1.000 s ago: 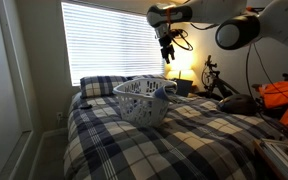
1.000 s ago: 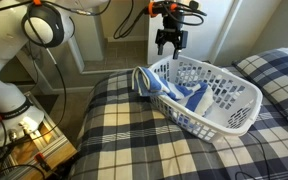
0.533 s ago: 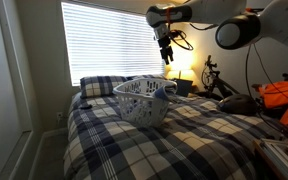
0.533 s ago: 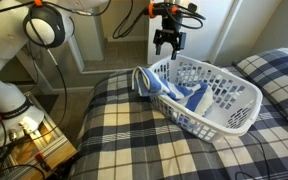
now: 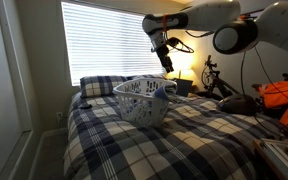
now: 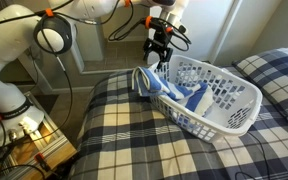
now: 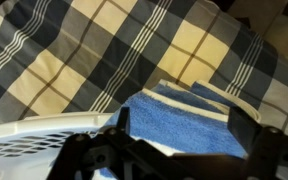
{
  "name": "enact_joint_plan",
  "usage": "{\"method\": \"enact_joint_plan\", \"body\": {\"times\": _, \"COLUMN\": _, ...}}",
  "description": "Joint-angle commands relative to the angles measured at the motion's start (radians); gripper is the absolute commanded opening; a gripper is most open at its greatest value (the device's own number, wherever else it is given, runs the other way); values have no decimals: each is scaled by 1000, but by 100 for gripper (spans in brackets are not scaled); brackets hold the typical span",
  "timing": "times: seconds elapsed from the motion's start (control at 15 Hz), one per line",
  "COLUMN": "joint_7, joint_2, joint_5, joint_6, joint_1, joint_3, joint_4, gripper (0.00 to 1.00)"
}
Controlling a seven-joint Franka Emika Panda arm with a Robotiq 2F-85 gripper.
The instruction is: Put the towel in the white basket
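I should lower my gripper onto the towel's draped end (image 6: 149, 78) (image 7: 184, 128) and close it. That raised end of the towel is below my gripper, still clear of the open fingers.
The white basket (image 5: 134, 101) (image 6: 229, 100) sits on the plaid bed. The blue striped towel (image 6: 189, 98) lies partly inside it, with one end draped over the rim (image 5: 162, 95). My gripper (image 5: 165, 60) (image 6: 156, 55) hangs open in the air just above that draped end and clear of it. In the wrist view the towel (image 7: 179, 112) fills the space below the gripper (image 7: 184, 125), whose dark fingers (image 7: 246, 125) stand wide apart. The basket's rim (image 7: 34, 135) shows at the lower left. Nothing is held.
A plaid bedspread (image 6: 134, 140) (image 7: 94, 50) covers the bed, with a plaid pillow (image 5: 102, 85) (image 6: 274, 68) at its head. Window blinds (image 5: 109, 40) and a lit lamp (image 5: 187, 72) stand behind. Orange clutter (image 5: 284, 95) lies beside the bed. A cluttered stand (image 6: 34, 140) is near the robot's base.
The gripper has dropped a little and shifted toward the towel's draped end at the basket rim, with the wrist turned. It stays open. Towel and basket have not moved.
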Motion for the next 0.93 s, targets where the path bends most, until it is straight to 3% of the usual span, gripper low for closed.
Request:
{"method": "enact_joint_plan", "body": {"times": 0.0, "joint_7": 23, "joint_2": 71, "joint_5": 32, "joint_6": -32, "joint_1": -24, "joint_3": 26, "joint_4": 57, "gripper": 100}}
{"method": "enact_joint_plan", "body": {"times": 0.67, "joint_7": -377, "joint_2": 154, "joint_5": -36, "joint_6": 42, "joint_1": -6, "joint_3": 15, "joint_4": 41, "gripper": 99}}
{"method": "enact_joint_plan", "body": {"times": 0.73, "joint_7": -407, "joint_2": 162, "joint_5": -42, "joint_6": 48, "joint_1": -3, "joint_3": 11, "joint_4": 44, "gripper": 74}}
{"method": "enact_joint_plan", "body": {"times": 0.87, "joint_7": -457, "joint_2": 171, "joint_5": -53, "joint_6": 56, "joint_1": 0, "joint_3": 5, "joint_4": 47, "gripper": 71}}
